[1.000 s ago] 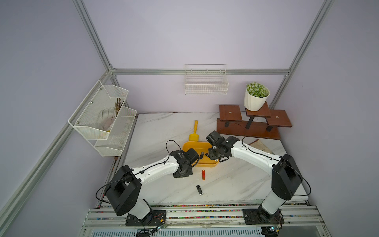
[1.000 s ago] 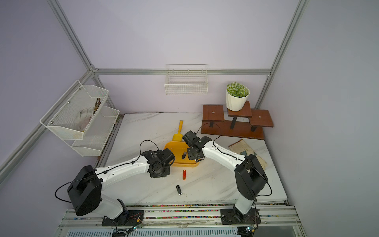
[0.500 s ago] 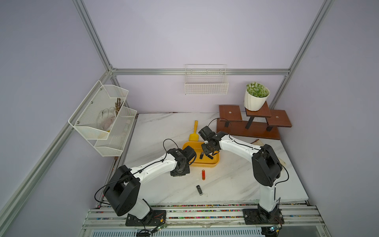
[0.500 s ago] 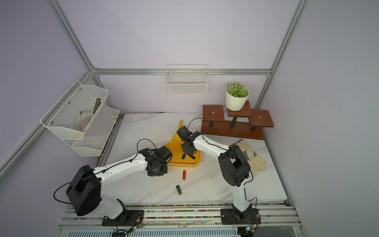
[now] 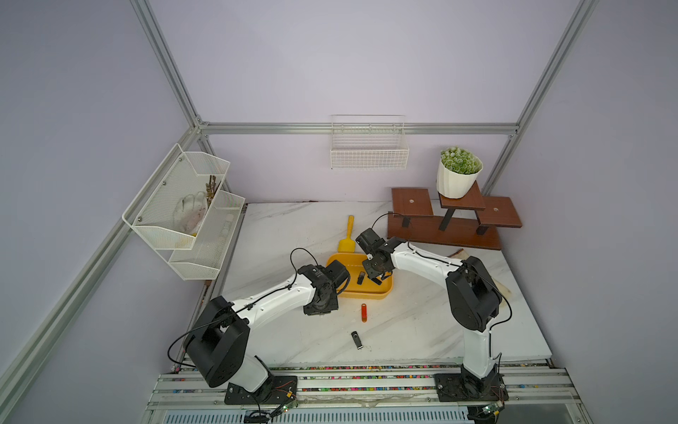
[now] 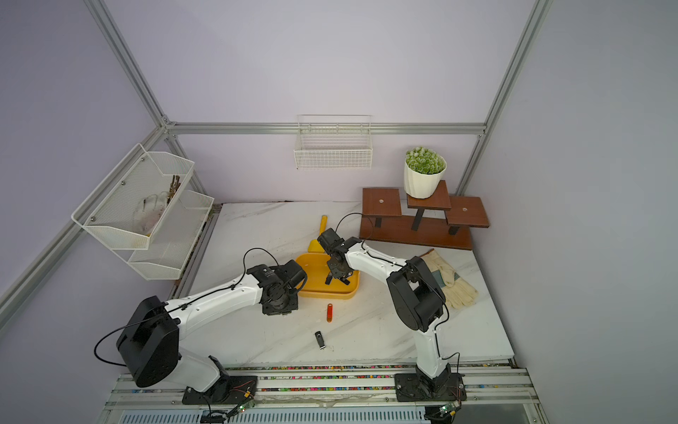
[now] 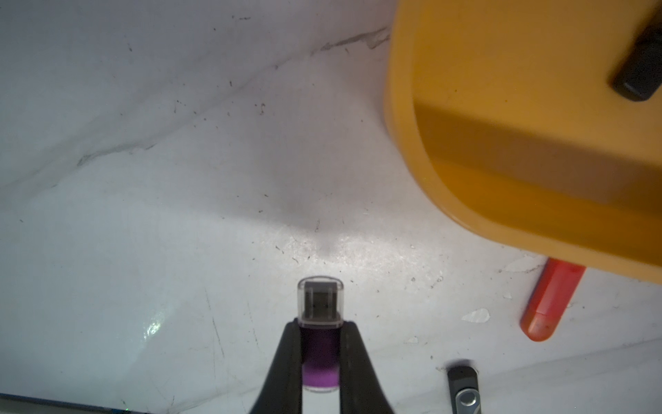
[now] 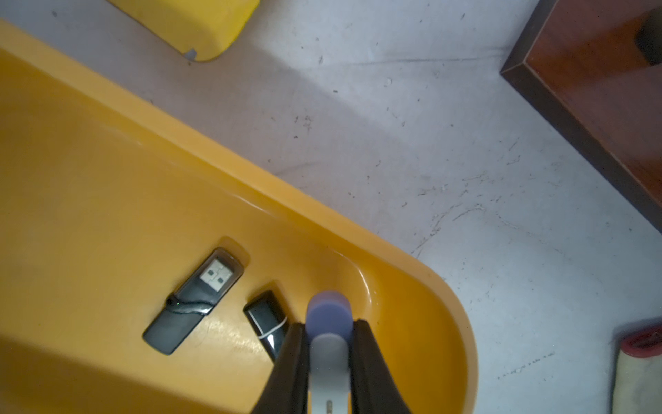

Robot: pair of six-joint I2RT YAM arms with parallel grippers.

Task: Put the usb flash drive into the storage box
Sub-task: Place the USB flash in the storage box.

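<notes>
My right gripper should next lower the white flash drive onto the box's clear bottom below, beside the black drives, and release.
The yellow storage box [image 5: 367, 292] lies mid-table between both arms. My left gripper [image 7: 321, 326] is shut on a purple usb flash drive with a clear cap [image 7: 320, 299], well above the marble beside the box's near-left corner [image 7: 447, 200]. My right gripper [image 8: 329, 324] is shut on a white flash drive with a blue cap [image 8: 328, 308] and is held above the box [image 8: 412, 265]'s right end. Two black drives [image 8: 200, 297] [image 8: 267, 317] lie on the box floor. An orange-red drive [image 5: 364, 312] and a black swivel drive [image 5: 357, 340] lie on the table in front.
A yellow scoop [image 5: 347, 238] lies right behind the box. A wooden stepped stand [image 5: 451, 227] with a potted plant [image 5: 458, 176] fills the back right. A work glove [image 6: 455, 282] lies at the right. Wire baskets hang on the back wall [image 5: 368, 147] and left frame [image 5: 183, 213].
The right arm has swung leftward, carrying its gripper from the box's right rim to over the box interior. The left arm has hardly moved.
</notes>
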